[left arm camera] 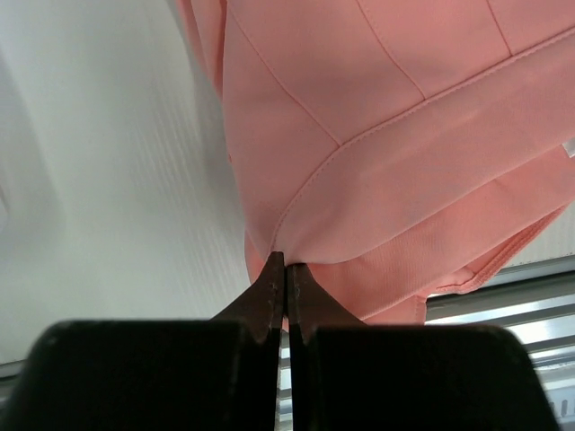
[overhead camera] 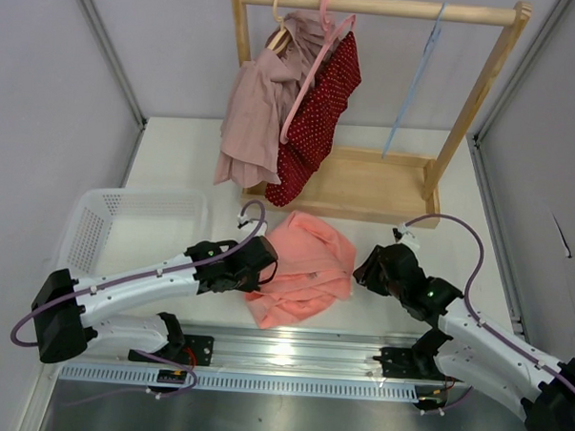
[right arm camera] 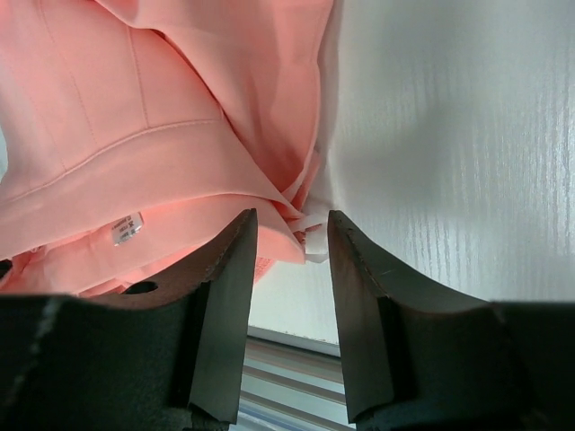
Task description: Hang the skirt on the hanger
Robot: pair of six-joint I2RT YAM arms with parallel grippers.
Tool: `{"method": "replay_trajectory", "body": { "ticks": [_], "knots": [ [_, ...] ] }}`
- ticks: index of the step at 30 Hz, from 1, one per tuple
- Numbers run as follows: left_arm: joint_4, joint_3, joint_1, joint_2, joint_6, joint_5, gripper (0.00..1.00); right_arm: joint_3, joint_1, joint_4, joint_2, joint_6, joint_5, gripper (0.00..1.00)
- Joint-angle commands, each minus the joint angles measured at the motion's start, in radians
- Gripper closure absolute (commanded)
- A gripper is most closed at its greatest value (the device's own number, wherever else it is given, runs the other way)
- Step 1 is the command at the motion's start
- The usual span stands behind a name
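Observation:
The skirt's opposite edge is pinched by my left gripper, so my right gripper will next move down and left in the top view onto the skirt's corner by that gripper's fingers.
The salmon-pink skirt (overhead camera: 304,269) lies crumpled on the white table in front of the rack. My left gripper (overhead camera: 266,267) is at its left edge. In the left wrist view the jaws (left arm camera: 286,260) are pressed together on a folded edge of the skirt (left arm camera: 377,135). At the skirt's right edge is my right gripper (overhead camera: 361,273). The right wrist view shows it (right arm camera: 292,218) open, with a corner of the skirt (right arm camera: 135,108) and a white label just beyond its tips. The light-blue hanger (overhead camera: 414,83) hangs bare on the rack's bar, right of the garments.
A wooden rack (overhead camera: 373,7) stands at the back with a mauve garment (overhead camera: 259,109) and a dark red dotted garment (overhead camera: 326,103) on a pink hanger (overhead camera: 318,59). A white basket (overhead camera: 125,213) sits at the left. A metal rail (overhead camera: 291,354) runs along the near edge.

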Motion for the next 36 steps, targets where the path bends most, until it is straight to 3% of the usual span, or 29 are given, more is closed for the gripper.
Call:
{"method": "replay_trajectory", "body": {
  "ticks": [1,10,16,23,29,32,36],
  "knots": [
    [0.044,-0.015,0.03,-0.042,0.031,0.059,1.0,-0.026,-0.003,0.046,0.017,0.023,-0.024,0.58],
    [0.06,-0.012,0.036,-0.028,0.04,0.097,1.0,-0.058,0.075,0.216,0.191,0.028,-0.082,0.63],
    [0.056,-0.008,0.036,-0.027,0.045,0.097,1.0,-0.04,0.171,0.194,0.188,0.052,-0.009,0.62],
    [0.05,-0.001,0.036,-0.028,0.051,0.096,1.0,-0.076,0.148,0.151,0.088,0.054,0.019,0.57],
    [0.035,0.019,0.036,-0.027,0.06,0.091,1.0,-0.113,0.088,0.264,0.16,0.021,-0.053,0.57],
    [0.027,0.031,0.036,-0.024,0.063,0.088,1.0,-0.119,0.097,0.313,0.209,0.024,-0.061,0.59],
    [0.018,0.054,0.036,-0.022,0.069,0.087,1.0,-0.118,0.106,0.336,0.22,0.032,-0.059,0.72]
  ]
}}
